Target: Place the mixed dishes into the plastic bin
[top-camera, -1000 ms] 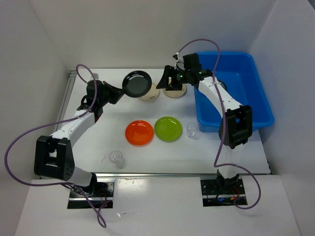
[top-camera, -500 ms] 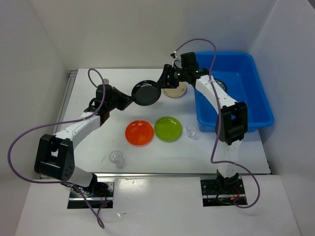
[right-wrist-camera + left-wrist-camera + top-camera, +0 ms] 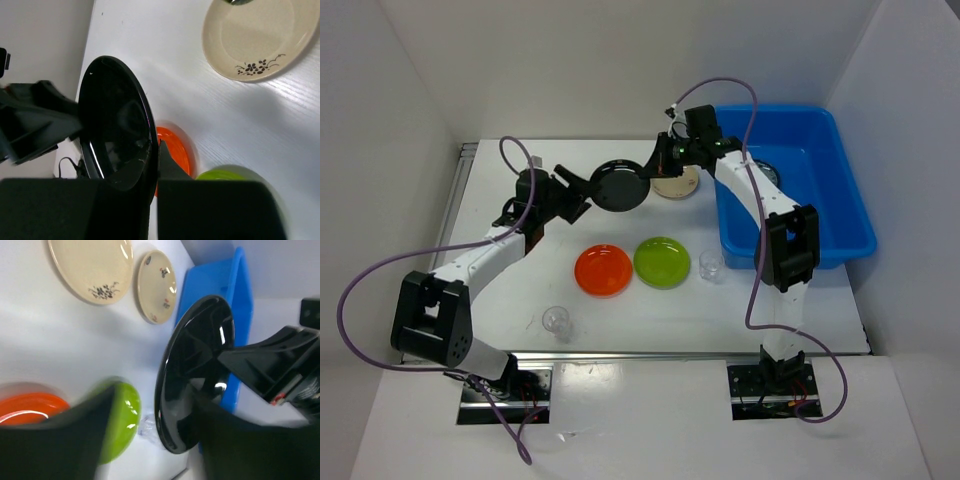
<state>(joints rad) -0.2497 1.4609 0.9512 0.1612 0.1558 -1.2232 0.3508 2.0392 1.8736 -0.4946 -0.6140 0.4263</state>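
My right gripper alone is pinching the black plate point(image 3: 620, 186), so it will carry it toward the right in the top view, down onto the bin's dark dish point(image 3: 770, 173), and let go.
A black plate point(image 3: 620, 186) is held tilted, face up, above the table's far middle. My right gripper point(image 3: 656, 170) is shut on its right rim; in the right wrist view the fingertips pinch the black plate point(image 3: 116, 131). My left gripper point(image 3: 577, 193) stands open just left of it, fingers point(image 3: 65, 440) on either side of the black plate point(image 3: 195, 375) without gripping. Two beige plates point(image 3: 95, 267) point(image 3: 157, 287) lie behind. An orange plate point(image 3: 603, 270), a lime green plate point(image 3: 662, 262) and two clear cups point(image 3: 712, 265) point(image 3: 557, 320) sit on the table. The blue plastic bin point(image 3: 840, 215) stands at the right.
Something dark point(image 3: 767, 172) lies in the bin, partly hidden by the right arm. White walls close in the table on the left, back and right. Purple cables loop above both arms.
The left arm carried the black plate rightward to the right gripper. The right gripper has shut on its rim, and the left gripper has opened and let go.
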